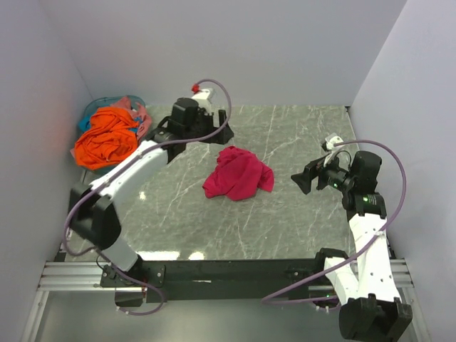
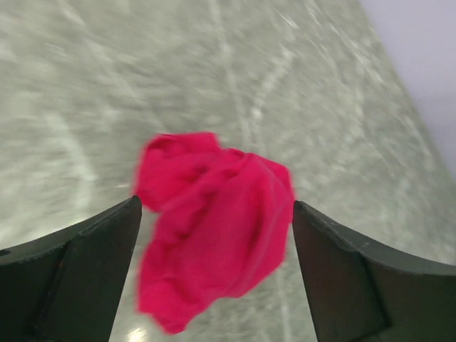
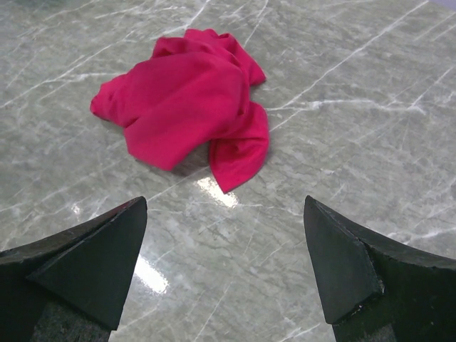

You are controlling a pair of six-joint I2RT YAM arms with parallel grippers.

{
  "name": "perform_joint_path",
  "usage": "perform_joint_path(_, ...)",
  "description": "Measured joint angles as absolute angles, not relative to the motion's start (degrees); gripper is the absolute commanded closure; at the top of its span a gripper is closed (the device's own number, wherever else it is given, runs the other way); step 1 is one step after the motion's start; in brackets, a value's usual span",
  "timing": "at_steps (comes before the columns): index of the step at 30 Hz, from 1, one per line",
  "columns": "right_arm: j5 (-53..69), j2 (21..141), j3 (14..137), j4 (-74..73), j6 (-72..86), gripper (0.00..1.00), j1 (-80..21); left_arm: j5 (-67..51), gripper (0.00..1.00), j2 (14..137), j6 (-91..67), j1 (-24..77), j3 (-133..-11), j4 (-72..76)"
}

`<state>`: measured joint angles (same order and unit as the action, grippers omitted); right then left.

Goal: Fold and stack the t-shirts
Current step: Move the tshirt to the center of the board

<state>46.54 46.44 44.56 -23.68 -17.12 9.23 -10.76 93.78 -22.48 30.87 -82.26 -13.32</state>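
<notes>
I will move my left gripper down and back onto the crimson-pink t-shirt's near corner on the basket side, which lies below and back from it.
A crimson-pink t-shirt [image 1: 239,174] lies crumpled in a heap on the middle of the marble table [image 1: 299,135]. My left gripper [image 1: 216,134] hangs open just behind and above it, holding nothing. In the left wrist view the same t-shirt [image 2: 214,228] shows blurred below and between the spread fingers of the left gripper [image 2: 216,205]. My right gripper [image 1: 301,182] stands open to the right of the heap, apart from it. In the right wrist view the crimson-pink t-shirt [image 3: 185,96] lies well ahead of the right gripper [image 3: 225,201]. An orange t-shirt [image 1: 107,139] and a salmon-pink t-shirt [image 1: 137,108] are bunched in the basket.
The round teal basket [image 1: 91,112] sits at the table's far left corner against the wall. White walls close in the table at the left, back and right. A black rail [image 1: 235,269] with the arm bases runs along the near edge.
</notes>
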Motion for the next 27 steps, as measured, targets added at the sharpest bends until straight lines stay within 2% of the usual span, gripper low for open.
perform_joint_path(1,46.8,46.7,44.6,-23.8,-17.5,0.04,9.2,-8.4,0.02,91.7,-21.4,30.8,-81.5,-14.0)
perform_joint_path(5,49.1,48.1,44.5,-24.8,-19.6,0.05,9.2,-1.2,0.02,80.8,-18.0,30.6,-76.2,-14.9)
perform_joint_path(9,50.3,49.5,44.1,-25.3,-21.9,0.05,7.2,1.5,0.05,71.0,-16.5,30.2,-69.0,-15.3)
perform_joint_path(13,48.8,52.3,44.0,-25.4,-23.0,0.08,1.5,-0.8,0.12,66.6,-15.7,29.8,-60.0,-15.7)
perform_joint_path(17,47.6,58.1,46.5,-26.5,-23.0,0.16,-3.2,-6.5,0.24,71.4,-15.7,29.8,-56.5,-18.3)
perform_joint_path(22,46.0,63.7,49.2,-26.7,-22.4,0.18,-4.0,-11.4,0.39,82.9,-16.9,29.8,-58.0,-20.9)
perform_joint_path(27,44.5,63.7,48.3,-26.6,-21.7,0.18,-4.0,-12.9,0.41,92.1,-19.0,30.3,-61.4,-22.2)
